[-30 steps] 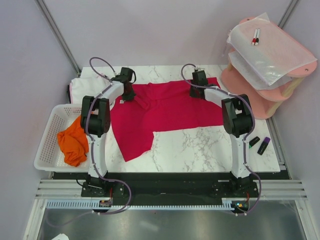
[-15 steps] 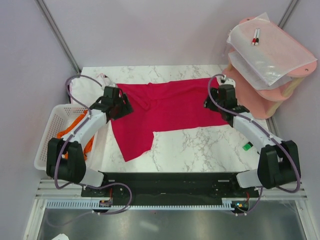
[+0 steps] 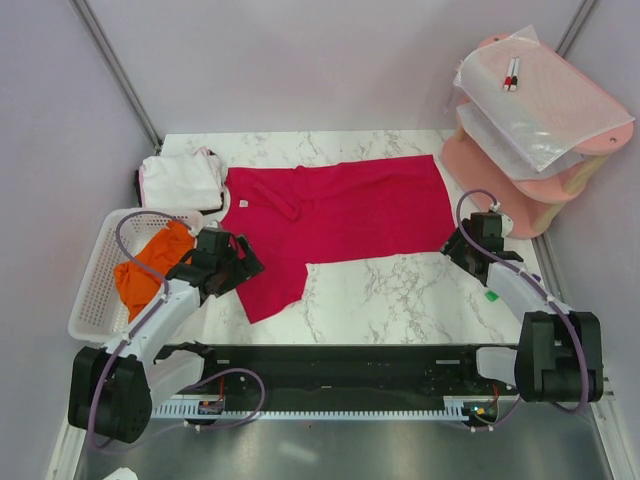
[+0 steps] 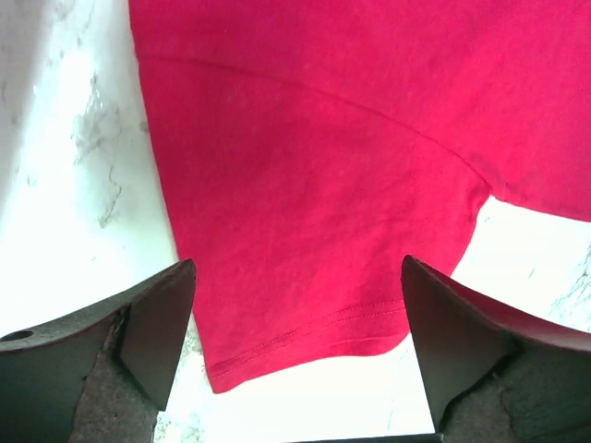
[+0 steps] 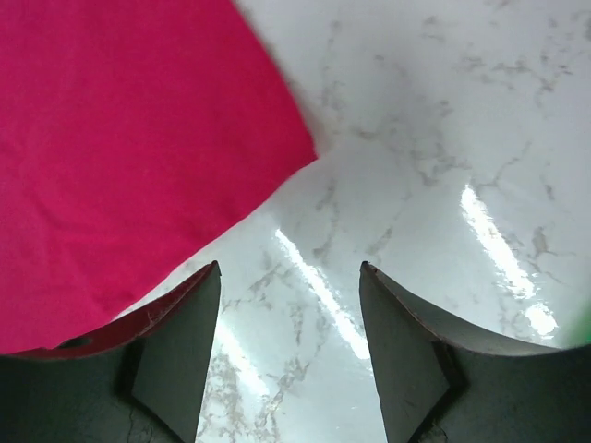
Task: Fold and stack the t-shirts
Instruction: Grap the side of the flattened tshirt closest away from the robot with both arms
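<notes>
My right gripper will go down and outward next, to the near hem corner of the red shirt by the shelf.
The crimson-red t-shirt [image 3: 335,212] lies spread flat across the middle of the marble table, one sleeve reaching toward the near left. A folded white t-shirt [image 3: 182,180] rests at the back left. The orange t-shirt [image 3: 150,268] is bunched in the basket. My left gripper [image 3: 246,270] hovers open over the red sleeve's hem [image 4: 305,337], nothing between its fingers [image 4: 297,263]. My right gripper [image 3: 450,245] stands open just off the shirt's near right corner [image 5: 120,157], with bare marble between its fingers [image 5: 289,266].
A white mesh basket [image 3: 92,300] sits at the left table edge. A pink tiered shelf [image 3: 520,200] with translucent sheets and markers stands at the back right. A small green object [image 3: 491,294] lies beside the right arm.
Both grippers let go of the red t-shirt's far edge and opened. Both arms swung back toward the near side, left to the sleeve, right to the right corner.
</notes>
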You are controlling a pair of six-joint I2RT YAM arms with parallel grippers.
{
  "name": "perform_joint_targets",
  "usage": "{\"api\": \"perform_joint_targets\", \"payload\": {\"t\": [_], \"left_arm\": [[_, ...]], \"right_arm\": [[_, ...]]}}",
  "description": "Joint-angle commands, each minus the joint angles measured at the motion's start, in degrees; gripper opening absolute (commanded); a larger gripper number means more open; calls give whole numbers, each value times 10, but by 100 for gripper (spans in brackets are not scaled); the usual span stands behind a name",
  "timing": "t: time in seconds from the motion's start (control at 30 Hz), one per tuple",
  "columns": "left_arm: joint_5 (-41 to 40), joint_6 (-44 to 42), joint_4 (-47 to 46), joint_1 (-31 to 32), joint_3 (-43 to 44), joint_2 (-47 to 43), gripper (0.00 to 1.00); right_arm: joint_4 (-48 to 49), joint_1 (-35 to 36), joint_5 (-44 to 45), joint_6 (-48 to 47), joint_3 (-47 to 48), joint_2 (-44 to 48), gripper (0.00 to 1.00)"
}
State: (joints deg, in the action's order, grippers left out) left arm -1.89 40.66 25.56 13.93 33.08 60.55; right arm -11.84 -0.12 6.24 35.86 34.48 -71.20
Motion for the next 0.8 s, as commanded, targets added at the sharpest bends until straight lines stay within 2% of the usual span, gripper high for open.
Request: {"api": "perform_joint_targets", "payload": {"t": [0.0,0.33,0.43,0.47,0.57,0.77], "left_arm": [[-8,43,4,5,-27,-30,100],[-58,74,66,36,-43,-57,99],[-87,85,90,43,-43,-68,98],[-99,87,103,43,-43,-69,98],[-97,90,116,45,-42,-61,95],[-59,100,115,80,-49,-25,84]], "right_arm": [[35,-36,-2,26,-15,-17,68],[161,-81,-38,62,-21,-117,63],[196,-82,-50,69,-8,-148,44],[202,-83,-61,73,-4,-158,27],[229,-84,-95,88,8,-195,5],[266,-85,-126,104,20,-238,0]]}}
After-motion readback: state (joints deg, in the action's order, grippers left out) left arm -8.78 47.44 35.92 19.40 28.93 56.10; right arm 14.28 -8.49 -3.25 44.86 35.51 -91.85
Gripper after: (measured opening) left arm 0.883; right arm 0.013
